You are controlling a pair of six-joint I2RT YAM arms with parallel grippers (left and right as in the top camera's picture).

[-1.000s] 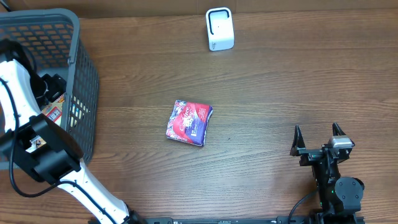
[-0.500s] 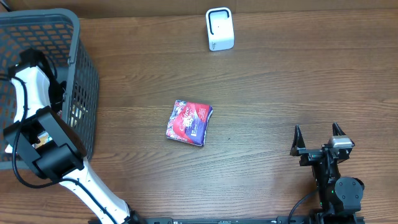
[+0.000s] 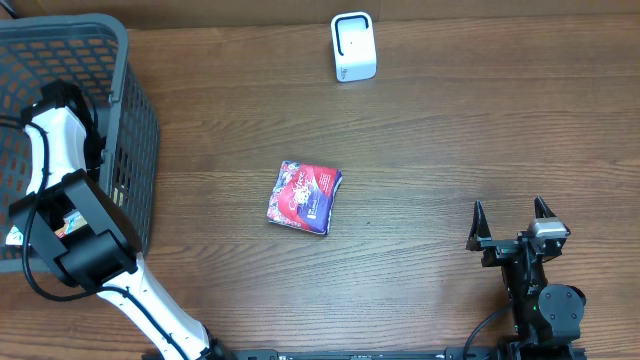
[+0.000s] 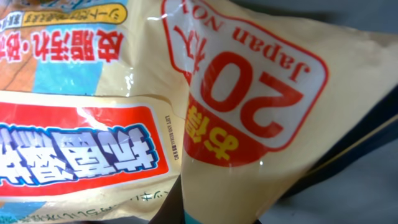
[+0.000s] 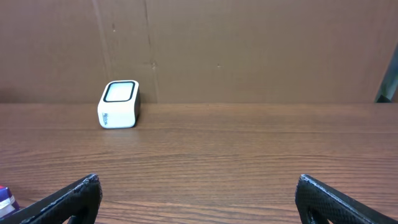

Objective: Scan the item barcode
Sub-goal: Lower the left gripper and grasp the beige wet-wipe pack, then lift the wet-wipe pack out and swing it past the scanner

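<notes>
Basket sides surround the cream packet (image 4: 249, 124). My left gripper will next rise over the basket's rim and swing over the bare table before the scanner to get the packet's barcode scanned.
A cream packet (image 4: 249, 124) with red Japanese lettering and a red "20" badge fills the left wrist view, creased into a ridge that runs down to the jaws at the bottom edge. My left gripper is shut on it; its fingers are hidden behind the packet. From overhead, my left arm (image 3: 58, 130) reaches down into the grey basket (image 3: 135, 120), which hides the gripper. The white barcode scanner (image 3: 353, 47) stands at the table's far edge, and is also visible at the left of the right wrist view (image 5: 118, 104). My right gripper (image 3: 513, 222) rests open at the front right, nothing between its fingers (image 5: 74, 199).
A red and purple packet (image 3: 304, 197) lies flat mid-table, between the basket and my right gripper. More packaged goods (image 3: 70, 225) lie in the basket. A brown cardboard wall (image 5: 249, 50) stands behind the scanner.
My left arm has swung down toward the basket's right side and its gripper has closed from wide open onto the cream packet. My right arm and the packet on the table have not moved.
</notes>
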